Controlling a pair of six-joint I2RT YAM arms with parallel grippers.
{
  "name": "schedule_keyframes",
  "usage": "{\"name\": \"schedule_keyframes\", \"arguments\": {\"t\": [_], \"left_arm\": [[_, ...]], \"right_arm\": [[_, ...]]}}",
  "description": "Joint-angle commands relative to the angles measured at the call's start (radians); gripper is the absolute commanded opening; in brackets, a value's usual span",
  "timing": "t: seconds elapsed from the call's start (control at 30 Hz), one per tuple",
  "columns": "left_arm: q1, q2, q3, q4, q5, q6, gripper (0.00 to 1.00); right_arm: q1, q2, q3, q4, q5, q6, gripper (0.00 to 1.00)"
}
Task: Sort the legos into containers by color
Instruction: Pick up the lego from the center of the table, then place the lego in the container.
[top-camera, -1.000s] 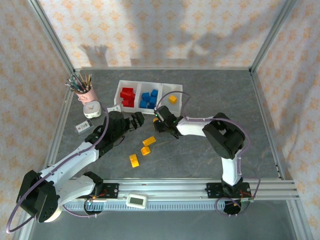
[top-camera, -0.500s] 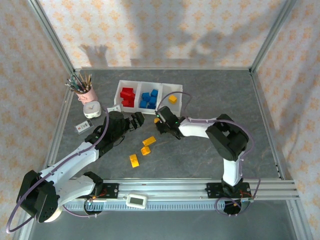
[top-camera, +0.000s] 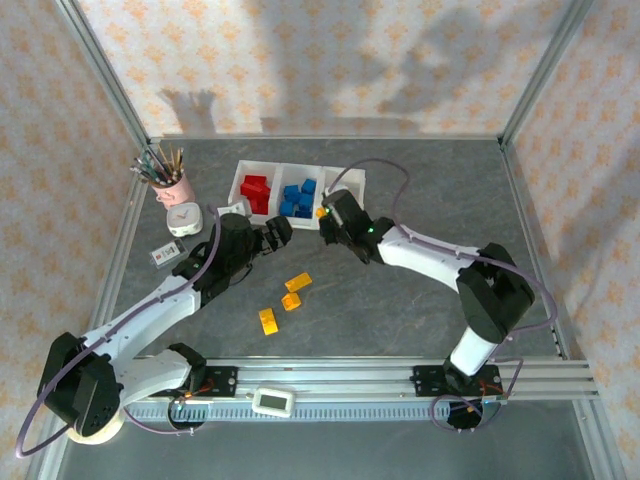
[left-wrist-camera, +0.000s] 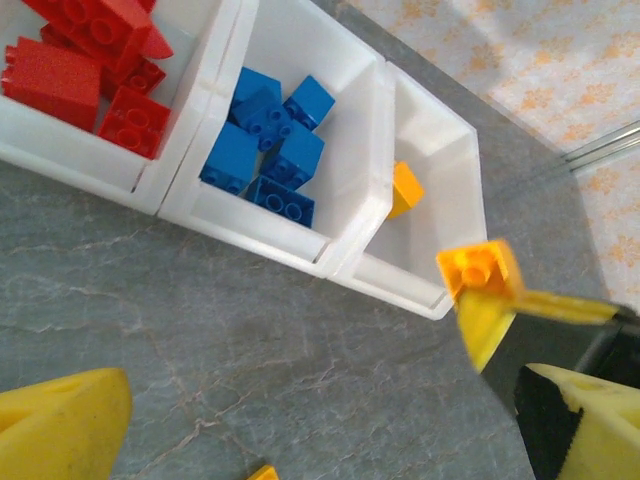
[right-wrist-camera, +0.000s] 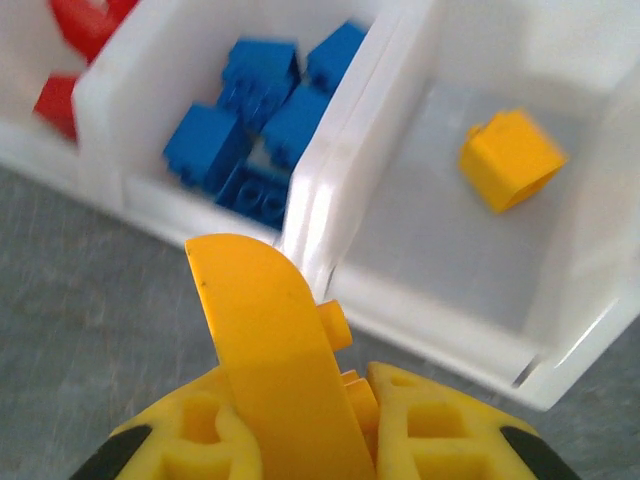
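I need to carry the orange lego outward past the tray's near side with my right gripper first. Then I should release it, so that it gets into the tray's section with the lone orange lego.
The white tray (top-camera: 262, 168) has three compartments: red legos (top-camera: 255, 192) on the left, blue legos (top-camera: 298, 197) in the middle, and one orange lego (right-wrist-camera: 512, 158) on the right. My right gripper (top-camera: 323, 214) is shut on an orange lego (left-wrist-camera: 480, 270) and hovers just in front of the tray's right compartment (right-wrist-camera: 440, 320). Its studs (right-wrist-camera: 338, 325) stick out beside the fingers. Three more orange legos (top-camera: 298, 282) lie on the table. My left gripper (top-camera: 277, 234) is open with nothing in it, near the tray's front; its fingers (left-wrist-camera: 60, 425) frame the table.
A pink pencil cup (top-camera: 170, 183), a small white clock (top-camera: 184, 218) and a small card (top-camera: 165, 257) stand at the left. A metal frame rail (top-camera: 380, 372) runs along the near edge. Grey table (top-camera: 400, 310) lies open to the right.
My right gripper has moved up and away from the loose legos to the tray's front edge, carrying the orange lego. The left gripper has crept slightly toward the tray.
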Motion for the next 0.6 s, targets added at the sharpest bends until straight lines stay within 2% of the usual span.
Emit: {"name": "schedule_keyframes", "arguments": {"t": [0.0, 0.37, 0.47, 0.57], "left_arm": [[0.01, 0.024, 0.047, 0.032, 0.013, 0.03, 0.99], [0.016, 0.09, 0.098, 0.054, -0.004, 0.043, 0.99], [0.02, 0.103, 0.106, 0.058, 0.001, 0.043, 0.99], [0.024, 0.106, 0.117, 0.052, 0.005, 0.046, 0.99]], "right_arm": [[-0.048, 0.062, 0.09, -0.072, 0.089, 0.047, 0.08], [-0.135, 0.337, 0.364, -0.111, 0.145, 0.085, 0.09], [-0.145, 0.399, 0.442, -0.121, 0.142, 0.066, 0.14], [-0.149, 0.435, 0.512, -0.165, 0.144, 0.064, 0.27]]}}
